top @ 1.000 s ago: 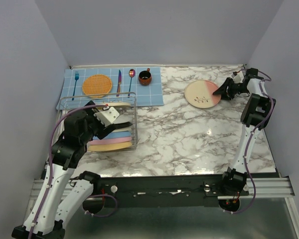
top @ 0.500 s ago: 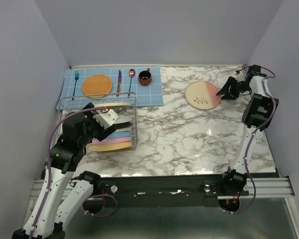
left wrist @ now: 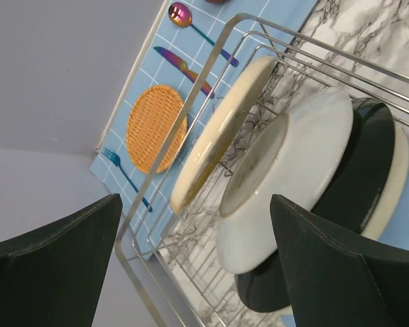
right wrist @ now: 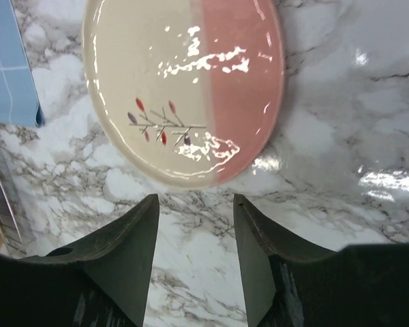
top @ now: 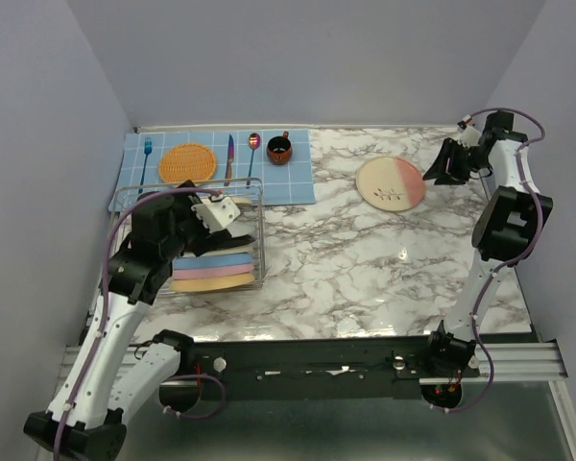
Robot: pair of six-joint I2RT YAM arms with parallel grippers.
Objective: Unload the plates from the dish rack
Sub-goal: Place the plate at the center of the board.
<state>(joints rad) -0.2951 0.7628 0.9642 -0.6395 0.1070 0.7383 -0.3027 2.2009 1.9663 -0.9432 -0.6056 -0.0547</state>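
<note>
My left gripper will next move down and outward to the cream-yellow plate's rim (left wrist: 197,167), turning because the plate's rim runs at a slant across the wrist view, and then close.
The silver wire dish rack (top: 256,223) stands at the left with blue, pink and yellow plates (top: 214,271) on edge at its near end. My left gripper (top: 232,230) hovers wide open over it. In the left wrist view the gripper (left wrist: 196,204) frames a cream-yellow plate (left wrist: 218,129), a pale plate (left wrist: 307,157) and a black-rimmed plate (left wrist: 371,163) between the rack wires (left wrist: 191,88). A cream-and-pink plate (top: 391,182) with a twig motif (right wrist: 184,88) lies flat on the marble. My right gripper (top: 429,175) (right wrist: 195,204) is open and empty, just off that plate's rim.
A blue checked placemat (top: 293,178) lies behind the rack with an orange woven disc (top: 186,164), fork (top: 145,154), knife (top: 229,158), spoon (top: 252,149) and a small dark red cup (top: 279,149). Lilac walls close in the left, back and right.
My right gripper has drawn back to the right, off the cream-and-pink plate, which stays flat on the marble. My left gripper has shifted farther over the rack.
</note>
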